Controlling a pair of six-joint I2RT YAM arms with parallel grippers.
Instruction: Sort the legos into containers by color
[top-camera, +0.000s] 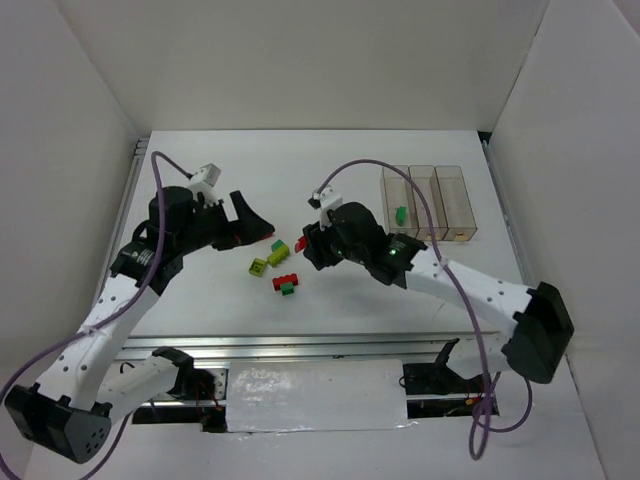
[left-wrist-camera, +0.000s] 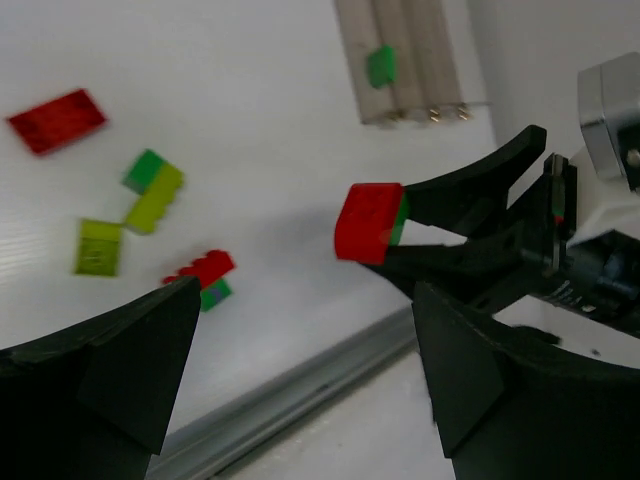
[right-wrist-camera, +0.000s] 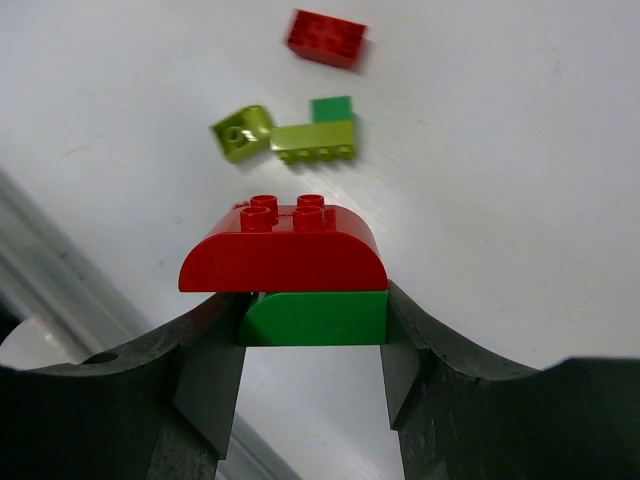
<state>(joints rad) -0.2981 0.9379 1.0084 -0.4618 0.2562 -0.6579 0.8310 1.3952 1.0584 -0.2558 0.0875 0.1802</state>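
The green brick's bin is outward of the right gripper and to its right in the top view, so the robot will next carry the matching green brick over it and release the brick.
My right gripper (right-wrist-camera: 312, 322) is shut on a dark green brick (right-wrist-camera: 315, 318) with a red curved brick (right-wrist-camera: 283, 255) stuck on top, held above the table. From above, this stack (top-camera: 301, 243) is right of the loose pile. My left gripper (top-camera: 258, 230) is open and empty, facing the held stack (left-wrist-camera: 370, 222). On the table lie a red brick (left-wrist-camera: 57, 120), a joined green and yellow-green pair (left-wrist-camera: 152, 190), a yellow-green brick (left-wrist-camera: 98, 247) and a red-on-green pair (left-wrist-camera: 205, 278). The three clear bins (top-camera: 430, 203) stand at the back right. One green brick (top-camera: 399, 214) lies in the left bin.
White walls enclose the table on three sides. A metal rail (top-camera: 300, 345) runs along the near edge. A purple cable (top-camera: 400, 180) from the right arm arcs over the bins.
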